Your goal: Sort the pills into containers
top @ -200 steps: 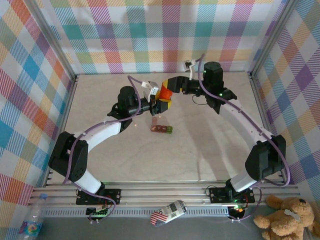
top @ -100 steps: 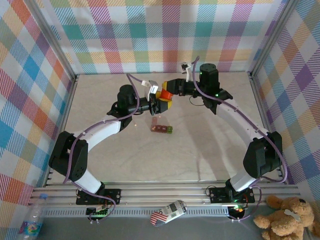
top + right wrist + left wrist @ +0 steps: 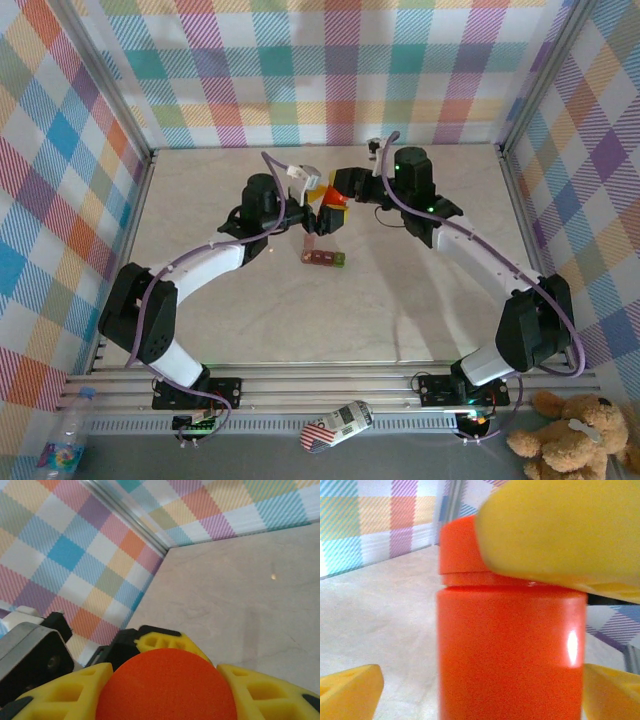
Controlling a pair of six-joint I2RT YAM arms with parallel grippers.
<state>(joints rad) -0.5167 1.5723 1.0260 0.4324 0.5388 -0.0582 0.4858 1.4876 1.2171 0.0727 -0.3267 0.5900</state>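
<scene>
I should move my right gripper away from my open left gripper and lower the orange bottle (image 3: 333,203) to let go of it on bare tabletop past the green end (image 3: 390,250).
An orange bottle (image 3: 333,203) hangs above the table's far middle, between my two grippers. In the left wrist view the bottle (image 3: 510,655) stands upright with its cap (image 3: 457,550) on. My left gripper (image 3: 482,692) is open around the body, and its left finger (image 3: 350,692) stands well off the bottle. My right gripper (image 3: 165,695) is shut on the orange cap (image 3: 165,685) from the right, yellow fingers (image 3: 55,695) pressed to both sides. The containers (image 3: 324,257), a small red-brown strip with a green end, lie on the table just in front. The pills are hidden.
Plaid walls and an aluminium frame close in the beige table (image 3: 300,330) on three sides. Off its near edge lie a water bottle (image 3: 65,445), a striped packet (image 3: 337,425) and a teddy bear (image 3: 575,430).
My left gripper has let go of the bottle and opened wide. My right gripper closed on the cap and shifted a little to the left.
</scene>
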